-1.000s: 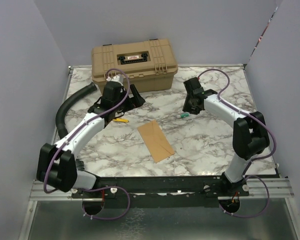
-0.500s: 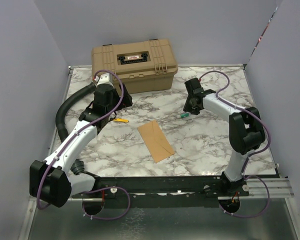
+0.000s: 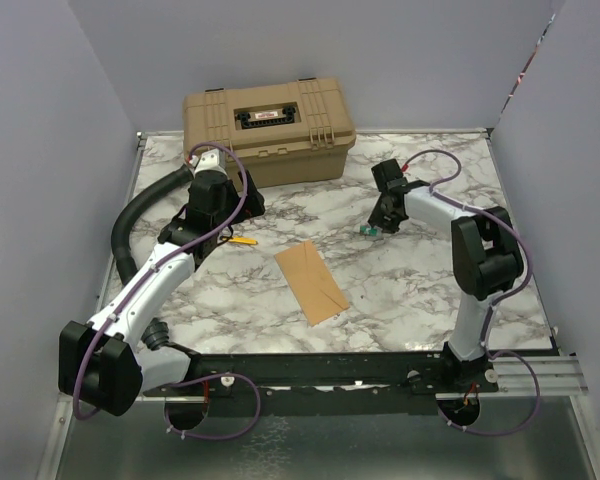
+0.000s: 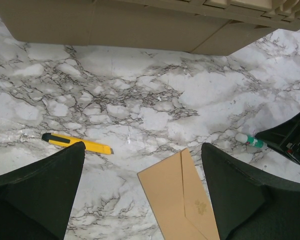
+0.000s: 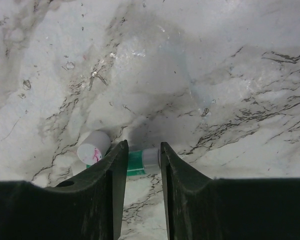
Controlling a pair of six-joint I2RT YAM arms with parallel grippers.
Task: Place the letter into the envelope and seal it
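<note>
Next, my right gripper turns and spreads its fingers a little, then brings them onto the base of the glue stick (image 3: 368, 231).
The kraft-brown envelope (image 3: 312, 280) lies flat mid-table, its pointed flap folded down; in the left wrist view the envelope (image 4: 177, 200) shows its flap seam and a small emblem. The letter is not in view. My left gripper (image 3: 246, 194) hovers behind and left of the envelope, and its jaws (image 4: 142, 150) stand wide open with nothing between them. My right gripper (image 3: 379, 222) points down at a green and white glue stick (image 3: 368, 231). In the right wrist view its jaws (image 5: 142, 145) stand narrowly apart, and the glue stick (image 5: 140, 161) lies on the table in the gap.
A tan plastic case (image 3: 270, 125) stands at the back. A yellow utility knife (image 3: 242, 240) lies left of the envelope. A loose white cap (image 5: 93, 147) rests beside the glue stick. A black hose (image 3: 140, 215) curves along the left edge.
The left arm has drawn back to the left, its gripper now nearer the case. The right gripper has tipped down closer over the glue stick. Envelope and glue stick stay put.
</note>
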